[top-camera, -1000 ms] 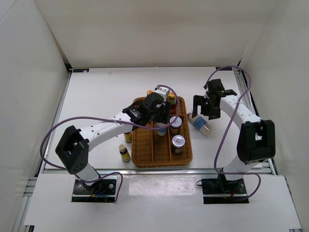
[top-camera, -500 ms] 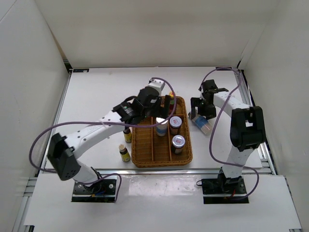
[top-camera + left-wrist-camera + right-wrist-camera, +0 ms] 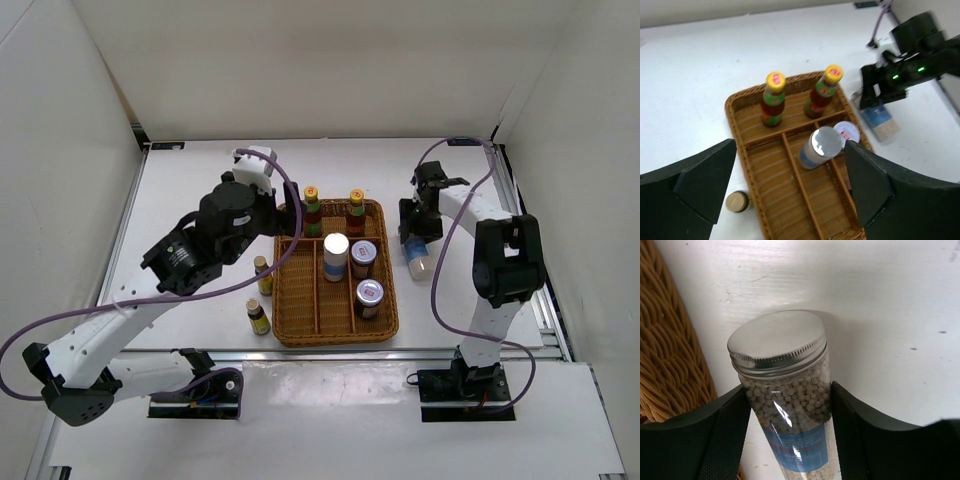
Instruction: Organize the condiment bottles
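Note:
My right gripper lifts next, tilts the cylinder upright and lowers it into the middle lane's near end (image 3: 335,312), since that lies back across the tray's side from the gripper.
In the wicker tray (image 3: 295,300) two slim red-sauce bottles (image 3: 312,210) (image 3: 356,209) stand at the back. A white-blue cylinder (image 3: 336,256) stands upright mid-tray beside two short silver-lidded jars (image 3: 363,258) (image 3: 370,297). Two yellow-labelled bottles (image 3: 263,276) (image 3: 258,316) stand on the table left of the tray. My left gripper (image 3: 790,200) hangs open high above the tray, holding nothing. My right gripper (image 3: 790,440) is down on the table right of the tray. Its pads (image 3: 725,435) press both sides of a lying white-blue cylinder (image 3: 785,390).
The tray's woven right wall (image 3: 670,340) lies just left of the held cylinder. White enclosure walls stand on three sides. Purple cables loop from both arms. The right arm's base column (image 3: 500,290) stands near the tray's front right corner.
My left gripper opened, let go of the upright cylinder in the tray and rose back to the left. My right gripper dropped onto the lying cylinder and closed round it.

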